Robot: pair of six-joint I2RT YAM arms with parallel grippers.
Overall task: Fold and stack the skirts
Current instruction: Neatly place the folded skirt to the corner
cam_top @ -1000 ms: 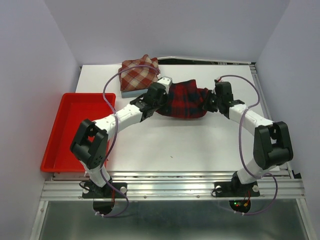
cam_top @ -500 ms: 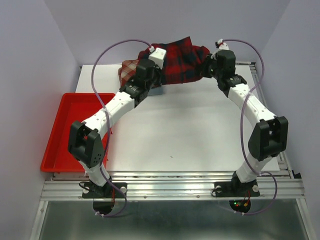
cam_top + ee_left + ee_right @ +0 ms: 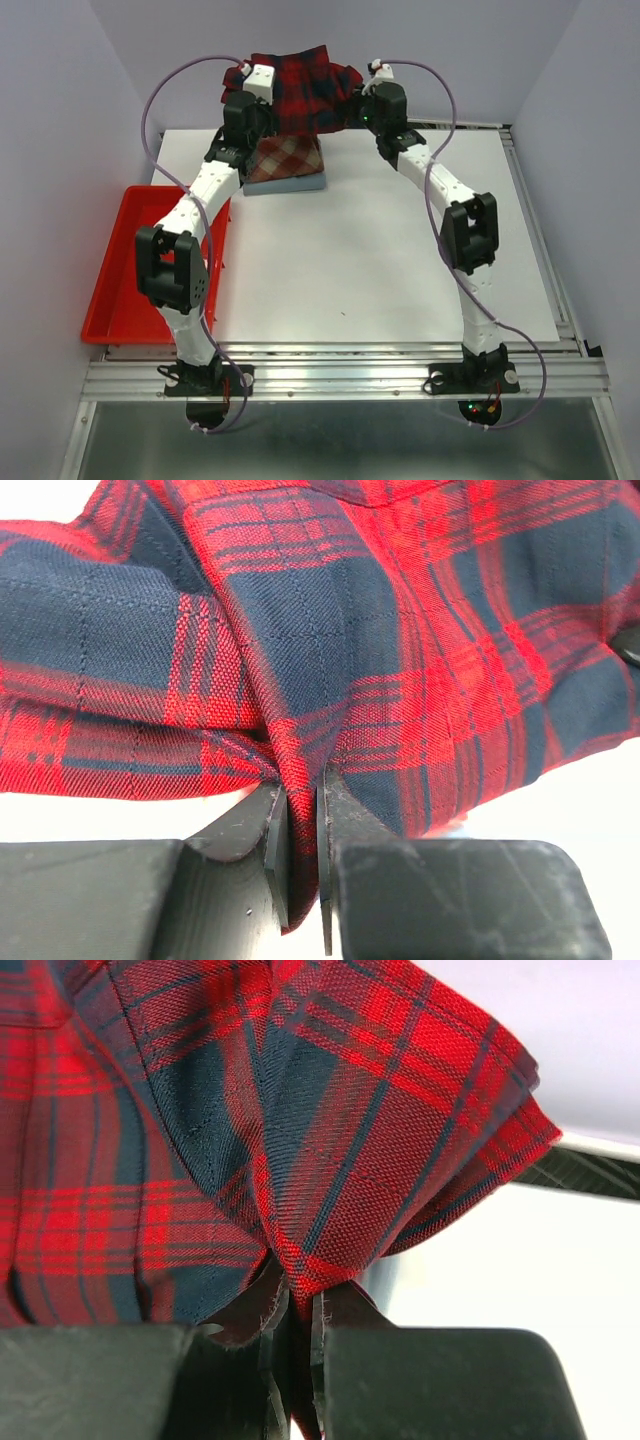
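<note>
My left gripper needs to move down to the left in the top view next, beside the check skirt's tray-side edge (image 3: 251,171), and let go, as the plaid skirt (image 3: 305,88) hangs above the stack.
The red and navy plaid skirt (image 3: 305,88) hangs folded between both grippers, raised above the table's far edge. My left gripper (image 3: 262,100) is shut on its left end, with cloth pinched between the pads (image 3: 300,820). My right gripper (image 3: 362,103) is shut on its right end, cloth likewise pinched (image 3: 298,1300). Below it, the brick-red and cream check skirt (image 3: 287,158) lies folded on top of the light blue skirt (image 3: 290,185), of which only an edge shows. The plaid skirt's lower edge overlaps the stack's far side in the top view.
A red plastic tray (image 3: 110,270) sits on the table's left side. The white tabletop (image 3: 380,260) runs from the stack to the near edge. Grey walls close in at the back and both sides. Both arms stretch far toward the back.
Both grippers have carried the plaid skirt from the table's middle up and toward the back and a little left, to above the folded stack. Both stayed shut on it.
</note>
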